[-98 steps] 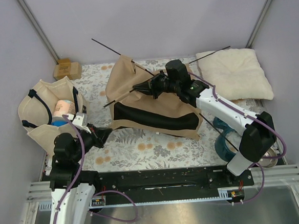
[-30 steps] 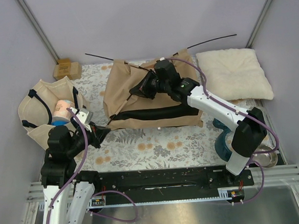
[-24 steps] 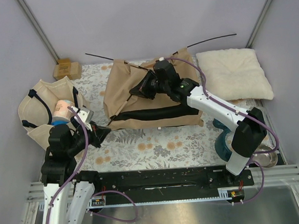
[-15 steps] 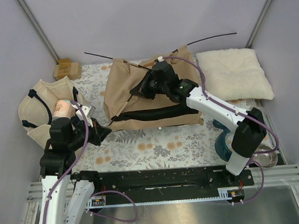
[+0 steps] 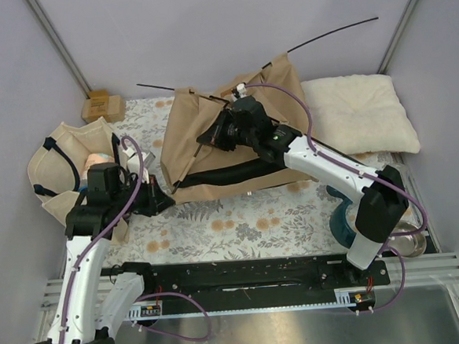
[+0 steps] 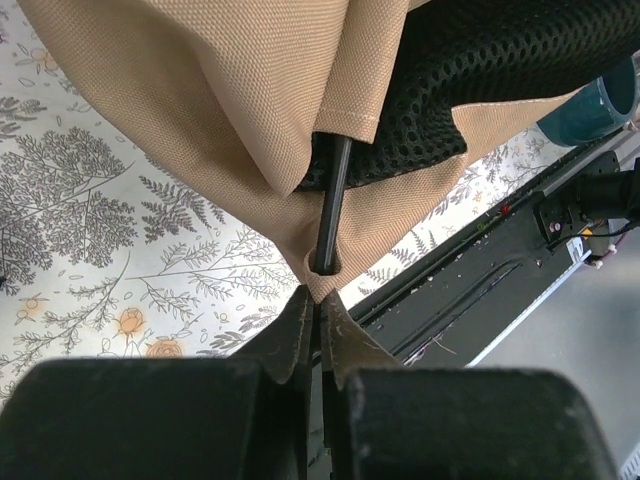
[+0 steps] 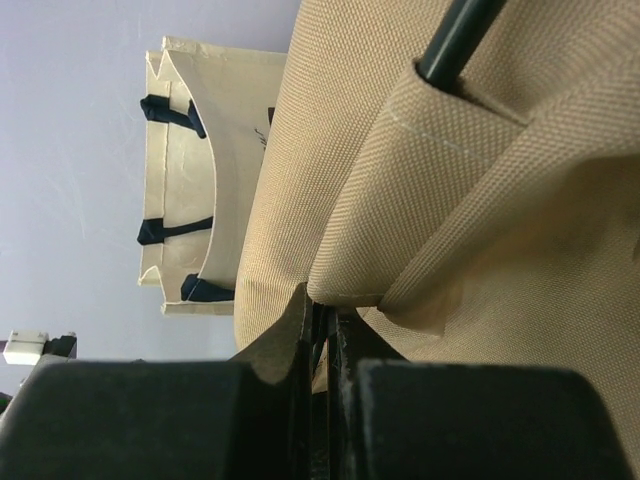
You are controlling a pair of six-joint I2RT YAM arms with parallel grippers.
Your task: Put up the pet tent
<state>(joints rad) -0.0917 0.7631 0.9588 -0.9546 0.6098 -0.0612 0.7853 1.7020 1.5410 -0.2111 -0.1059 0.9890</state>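
Observation:
I will next move my right gripper back and down toward the tent's front corner and let go of the tent pole, because the pole end is already in the tent's front corner pocket point(image 5: 174, 189).
The tan pet tent point(image 5: 250, 131) with black trim stands half raised on the floral mat, thin dark poles point(image 5: 338, 30) sticking out at the back. My left gripper point(image 5: 166, 200) is shut on the tent's front-left corner loop point(image 6: 322, 275), where a pole end point(image 6: 332, 205) sits in its pocket. My right gripper point(image 5: 203, 138) is shut on a tent pole at the end of a canvas sleeve point(image 7: 400, 250) near the tent's upper left. Black mesh point(image 6: 500, 70) shows under the canvas. The pompom and label are not visible.
A beige tote bag point(image 5: 64, 176) with dark straps lies at the left, also seen in the right wrist view point(image 7: 190, 180). A cream pillow point(image 5: 359, 116) lies at the back right. A teal bowl point(image 5: 343, 219) and a metal bowl point(image 5: 412, 242) sit at the right. A small box point(image 5: 103, 106) is in the back left corner.
My left arm has stayed closed on the tent's front-left corner. My right gripper has lifted its tent pole, and the tent's right side and the back pole have risen.

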